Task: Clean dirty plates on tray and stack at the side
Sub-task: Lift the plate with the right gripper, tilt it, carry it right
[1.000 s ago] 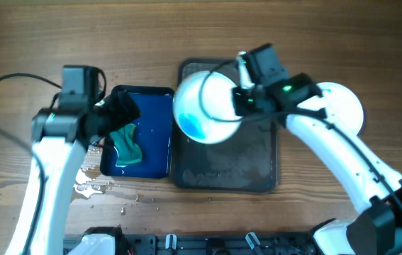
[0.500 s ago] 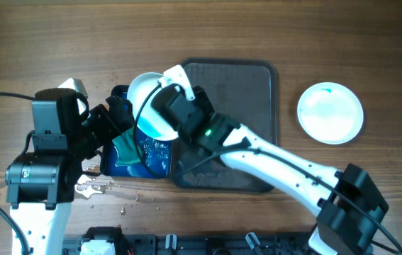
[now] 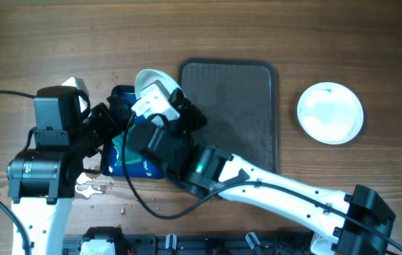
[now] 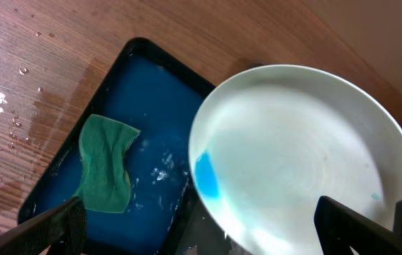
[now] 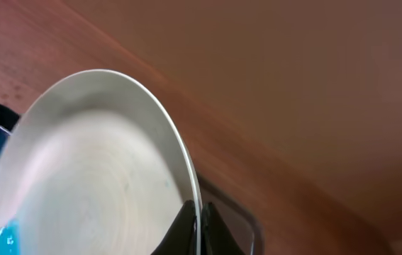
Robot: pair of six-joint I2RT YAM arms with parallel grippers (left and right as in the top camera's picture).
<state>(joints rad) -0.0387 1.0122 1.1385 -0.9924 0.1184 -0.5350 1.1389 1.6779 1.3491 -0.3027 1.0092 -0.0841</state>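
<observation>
My right gripper holds the rim of the white plate and should swing past the dark tray, go down and let go of it on top of the wiped plate (image 3: pixel 330 112), which lies to its right in the overhead view.
My right gripper (image 3: pixel 164 99) is shut on the rim of a white plate (image 3: pixel 148 78) and holds it tilted on edge over the small blue tray (image 3: pixel 121 92). In the right wrist view the fingers (image 5: pixel 199 221) pinch the plate's rim (image 5: pixel 94 163). The plate (image 4: pixel 307 156) carries a blue smear (image 4: pixel 206 177) near its lower edge. My left gripper (image 3: pixel 115 117) is open and empty beside the plate, its fingers (image 4: pixel 208 237) wide apart above the blue tray. The dark tray (image 3: pixel 229 120) holds no plates. A wiped white plate (image 3: pixel 330 112) lies on the table at the right.
A green cloth (image 4: pixel 105 166) lies in the wet blue tray (image 4: pixel 144 99). Water drops (image 3: pixel 91 185) are spilled on the wooden table in front of the blue tray. My right arm (image 3: pixel 271 188) crosses the front of the dark tray.
My right arm has carried the smeared plate from above the dark tray leftward over the blue tray and tipped it more on edge. My left arm shifted slightly towards the front.
</observation>
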